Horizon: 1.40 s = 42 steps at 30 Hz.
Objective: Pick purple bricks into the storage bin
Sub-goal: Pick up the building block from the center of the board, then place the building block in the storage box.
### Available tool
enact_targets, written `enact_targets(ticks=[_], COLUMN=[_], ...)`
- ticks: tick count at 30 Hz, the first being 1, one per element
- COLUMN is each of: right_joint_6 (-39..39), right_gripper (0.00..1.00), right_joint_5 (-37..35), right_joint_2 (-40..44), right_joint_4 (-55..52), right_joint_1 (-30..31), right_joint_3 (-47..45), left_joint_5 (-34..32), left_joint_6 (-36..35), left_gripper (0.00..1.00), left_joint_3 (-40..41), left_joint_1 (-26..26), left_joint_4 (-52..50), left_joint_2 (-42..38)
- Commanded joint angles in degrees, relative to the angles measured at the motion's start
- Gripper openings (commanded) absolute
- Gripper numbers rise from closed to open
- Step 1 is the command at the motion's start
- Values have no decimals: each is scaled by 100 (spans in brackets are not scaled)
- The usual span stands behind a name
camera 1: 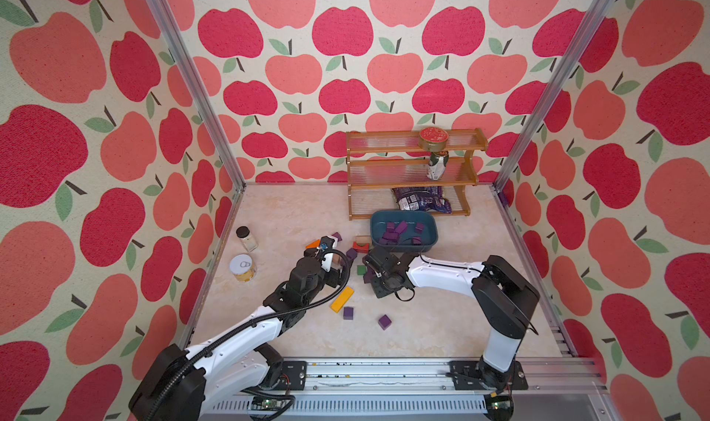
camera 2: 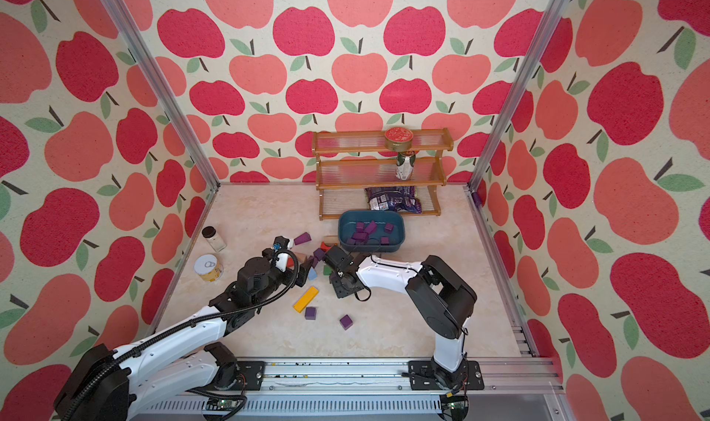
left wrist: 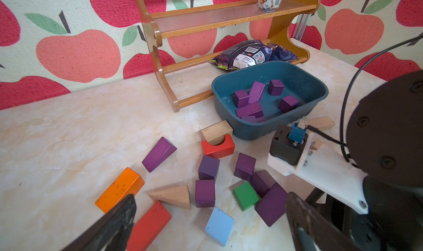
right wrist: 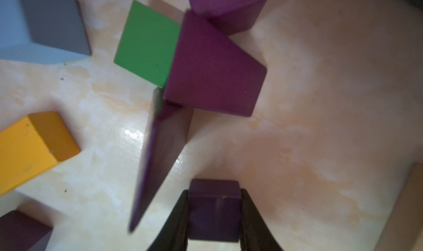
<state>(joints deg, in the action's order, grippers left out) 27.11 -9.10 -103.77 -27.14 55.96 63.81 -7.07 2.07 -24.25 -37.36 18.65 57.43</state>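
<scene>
The inside of the storage bin is farther outward, past the bin's near side. So my right gripper will next go up and outward over that side to release the cube.
The storage bin (camera 1: 432,223) (camera 2: 399,223) (left wrist: 320,89) sits in front of the shelf rack and holds several purple bricks (camera 1: 399,229) (left wrist: 249,110). My right gripper (right wrist: 214,192) is shut on a purple cube (right wrist: 214,213), just above the table and beside a long purple wedge (right wrist: 160,146) and a large purple block (right wrist: 212,78). My left gripper (left wrist: 210,198) hangs open over the mixed pile, where several purple bricks (left wrist: 245,166) lie, with a purple wedge (left wrist: 159,157) off to one side. Two loose purple cubes (camera 1: 348,312) (camera 1: 384,321) lie nearer the front.
A wooden shelf rack (camera 1: 415,169) at the back carries a tin, a can and a purple snack bag (camera 1: 420,199). A jar (camera 1: 247,238) and a tin can (camera 1: 243,268) stand by the left wall. Yellow (camera 1: 342,299), green (left wrist: 245,195), light-blue (left wrist: 219,225), orange (left wrist: 120,189) and red (left wrist: 150,224) blocks lie among the purple ones.
</scene>
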Motion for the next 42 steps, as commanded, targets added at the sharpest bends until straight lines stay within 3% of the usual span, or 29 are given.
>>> enact_targets(ticks=[1,11,22,42], right_joint_6=[-36,-309,-778,-816], right_gripper=[31,30,30,28], right_joint_5=[-102,-59,324,919], right_joint_2=[386,953,1294,-784], right_joint_4=[-31,-10,164,322], right_joint_1=[-114,-582,-1591,-2696], right_joint_3=[-136,1,647,2633], left_joint_5=[13,12,48,118], left_joint_6=[40,39,48,48], left_gripper=[99,99,99,99], left_joint_3=[-10,-27,-29,-53], left_joint_1=[32,33,44,43], left_joint_4=[-20,-37,-20,-73], left_joint_2=[62,67,93,69])
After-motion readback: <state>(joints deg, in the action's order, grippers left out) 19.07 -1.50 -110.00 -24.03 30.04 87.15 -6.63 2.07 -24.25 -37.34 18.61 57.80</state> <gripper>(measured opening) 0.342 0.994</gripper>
